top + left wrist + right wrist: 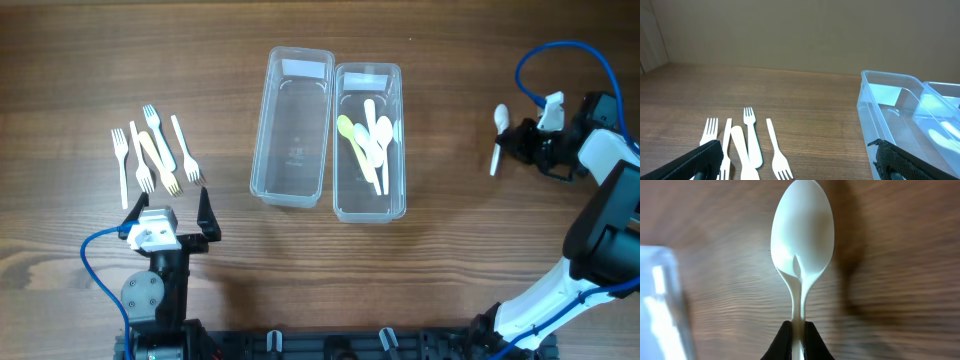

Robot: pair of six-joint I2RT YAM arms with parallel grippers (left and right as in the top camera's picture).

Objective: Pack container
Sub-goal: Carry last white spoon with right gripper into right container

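The right gripper lifts and carries the white spoon left in the overhead view next, over the nearer container (369, 145) (661, 311), since that one already holds spoons.
Two clear containers stand side by side mid-table. The left container (262, 130) holds nothing; the right container (403, 140) holds several white and pale-yellow spoons (372, 140). At the far right, my right gripper (513, 147) (799, 330) is shut on the handle of a white spoon (502, 120) (801, 235), bowl pointing away from the jaws, above the wood. Several white forks (155, 150) (747, 145) lie at the left. My left gripper (168, 215) (797, 162) stands open just short of the forks, with nothing between its fingers.
In the left wrist view, the empty container (890, 110) stands close to the right finger (897, 160), with the second container (945, 107) behind it. A blurred container edge (662, 310) shows at the lower left of the right wrist view. A blue cable (560, 50) loops over the right arm.
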